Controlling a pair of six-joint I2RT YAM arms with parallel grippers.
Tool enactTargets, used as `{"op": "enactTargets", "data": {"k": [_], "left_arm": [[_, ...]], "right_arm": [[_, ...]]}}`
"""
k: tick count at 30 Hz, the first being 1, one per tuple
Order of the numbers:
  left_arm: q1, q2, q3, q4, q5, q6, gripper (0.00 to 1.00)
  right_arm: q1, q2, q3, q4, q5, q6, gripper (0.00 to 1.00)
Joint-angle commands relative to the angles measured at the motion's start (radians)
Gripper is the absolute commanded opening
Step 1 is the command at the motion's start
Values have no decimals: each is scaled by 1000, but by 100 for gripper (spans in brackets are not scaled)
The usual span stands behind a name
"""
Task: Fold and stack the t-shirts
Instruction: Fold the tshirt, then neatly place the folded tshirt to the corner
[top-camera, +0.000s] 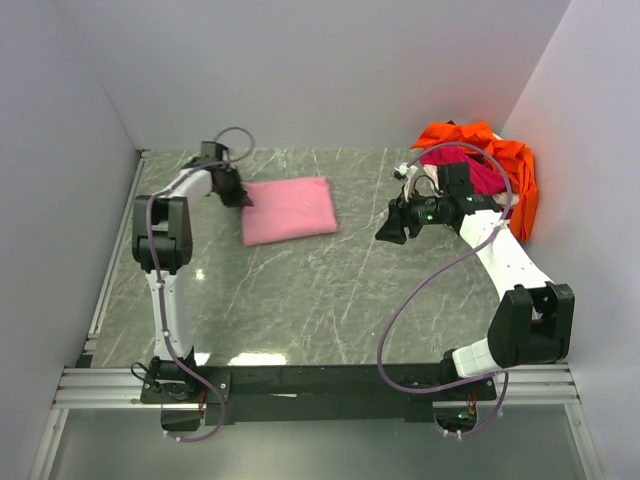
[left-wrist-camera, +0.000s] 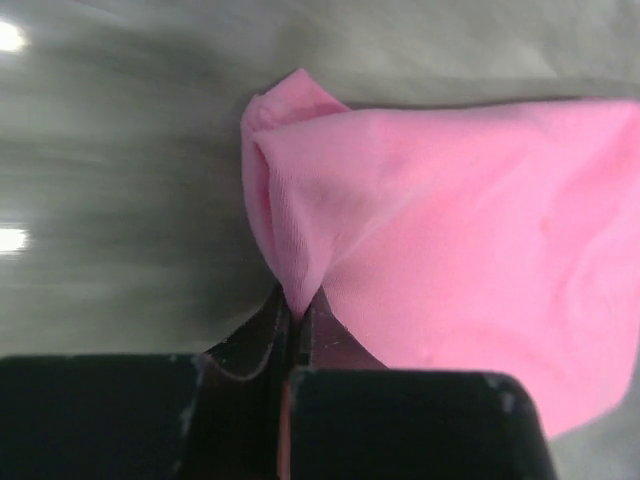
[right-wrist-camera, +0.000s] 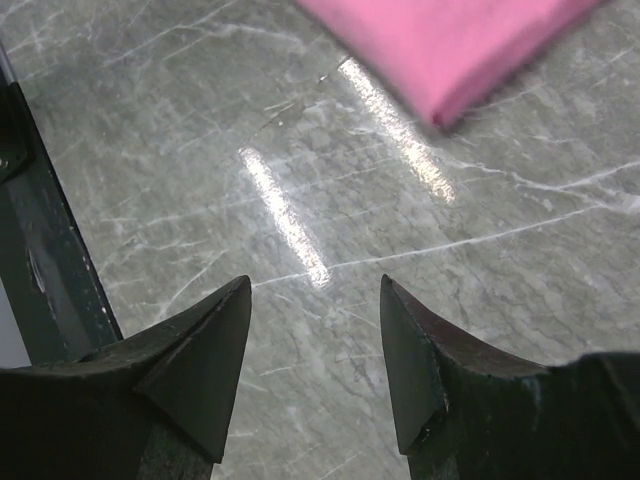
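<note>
I should next drag the pink t-shirt (top-camera: 289, 209) with my left gripper to the left in the top view, toward the wall.
A folded light pink t-shirt (top-camera: 289, 209) lies on the grey marble table, left of centre. My left gripper (top-camera: 243, 199) is shut on its left edge; in the left wrist view the jaws (left-wrist-camera: 296, 312) pinch a lifted fold of the pink t-shirt (left-wrist-camera: 460, 240). A bright orange t-shirt (top-camera: 510, 170) and a magenta t-shirt (top-camera: 478, 168) lie heaped at the back right. My right gripper (top-camera: 391, 231) is open and empty above bare table, left of the heap. The right wrist view shows its gripper (right-wrist-camera: 313, 300) over marble, with the pink t-shirt's corner (right-wrist-camera: 450, 40) at the top.
Grey walls close in the table on the left, back and right. A black rail (top-camera: 300, 380) with both arm bases runs along the near edge. The table's dark edge (right-wrist-camera: 40, 260) shows in the right wrist view. A white item (top-camera: 424, 178) shows in the heap.
</note>
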Motion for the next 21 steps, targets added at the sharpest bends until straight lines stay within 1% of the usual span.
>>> {"op": "enactTargets", "data": {"k": [1,2,6,8,13,16,21], "left_arm": [[129,25,67,-86,-184,83,0],[168,28,75,-90,-212,83,0],[261,53,122,-93,-282,77,0],[305,88,191,-124,-298,76,0],[348,200,432,-216,-401,103,0],[370,225,493,-216,-469,123,0],[390,246,526,-175,-548,183,0]], "right_arm": [[-4,-18,36,-34,-36,-41,61],[-4,-18,38,-38,-35,-46,61],[-4,-21,42,-55,-32,-60,60],[-4,-26,42,-60,-36,-66,59],[-4,-32,47,-72,-36,-77,59],[-4,-35,47,-74,-44,-77,59],[-4,-46,47,-71,-46,-69,59]]}}
